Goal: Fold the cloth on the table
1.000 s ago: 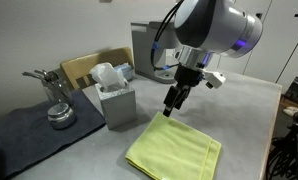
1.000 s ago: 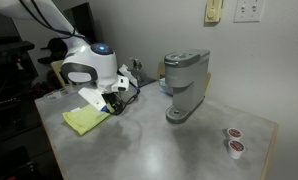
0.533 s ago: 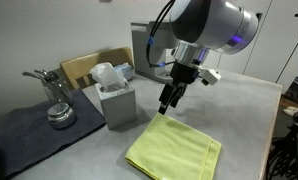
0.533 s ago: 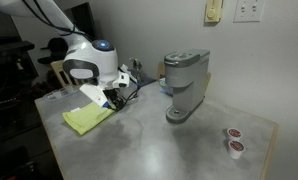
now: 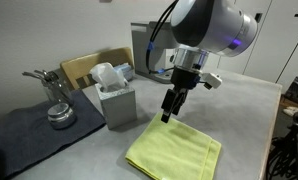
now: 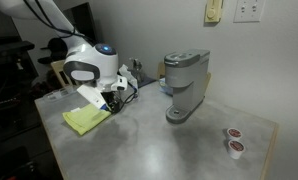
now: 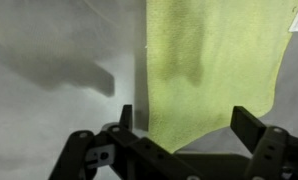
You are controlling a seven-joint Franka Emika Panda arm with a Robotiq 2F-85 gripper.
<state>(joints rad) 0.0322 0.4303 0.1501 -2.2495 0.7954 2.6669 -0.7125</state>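
My gripper's spread fingers already straddle the lime cloth's corner [image 5: 162, 119] [image 7: 167, 131] just below my gripper. My gripper moves down and closes them on it next.
The lime cloth [image 5: 175, 150] lies flat on the light-grey table [image 5: 244, 110], folded into a rectangle. It also shows in an exterior view [image 6: 84, 120] and in the wrist view [image 7: 209, 60], with a small white tag at the top right. My gripper [image 5: 167, 113] hangs just above the cloth's far corner. In the wrist view its two fingers [image 7: 189, 125] are spread wide with nothing between them, straddling the cloth's far corner.
A grey tissue box [image 5: 116, 100] stands next to the cloth. A dark grey mat [image 5: 29, 135] holds metal items [image 5: 57, 112]. A coffee machine [image 6: 184, 85] and two small pods [image 6: 233, 140] sit on the table farther off.
The gripper has shifted slightly over the cloth's far corner; the cloth has not moved.
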